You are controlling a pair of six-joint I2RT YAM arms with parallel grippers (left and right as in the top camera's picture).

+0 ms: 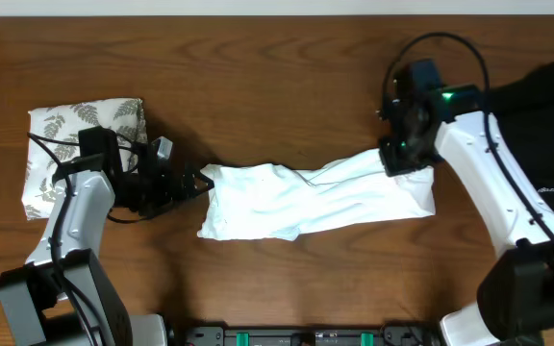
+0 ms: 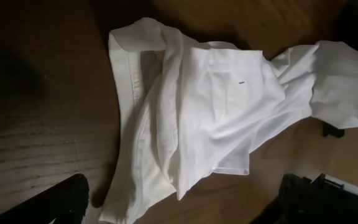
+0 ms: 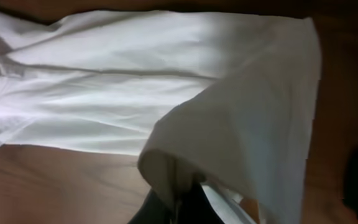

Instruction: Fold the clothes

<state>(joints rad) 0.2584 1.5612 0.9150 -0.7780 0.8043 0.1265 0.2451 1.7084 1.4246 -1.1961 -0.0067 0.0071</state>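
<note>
The robot's right gripper will go left in the overhead view, over the shirt's middle [image 1: 333, 192] [image 3: 61, 99], and release the fold there, because the lifted end already curls that way.
The white T-shirt [image 1: 306, 200] lies bunched in a long band across the middle of the table. Its chest graphic is hidden in the folds. My left gripper [image 1: 198, 182] is open at the shirt's left end. In the left wrist view its two dark fingers stand wide apart [image 2: 182, 205], with the shirt's [image 2: 191, 106] crumpled edge lying between them. My right gripper [image 1: 404, 161] is shut on the shirt's right end. In the right wrist view the fabric [image 3: 166, 81] is pinched in and draped over the jaws [image 3: 185, 196], lifted a little off the wood.
A folded white fern-print cloth [image 1: 83, 144] lies at the far left behind my left arm. A black garment [image 1: 546, 106] lies at the right edge behind my right arm. Bare wood shows in front of and behind the shirt.
</note>
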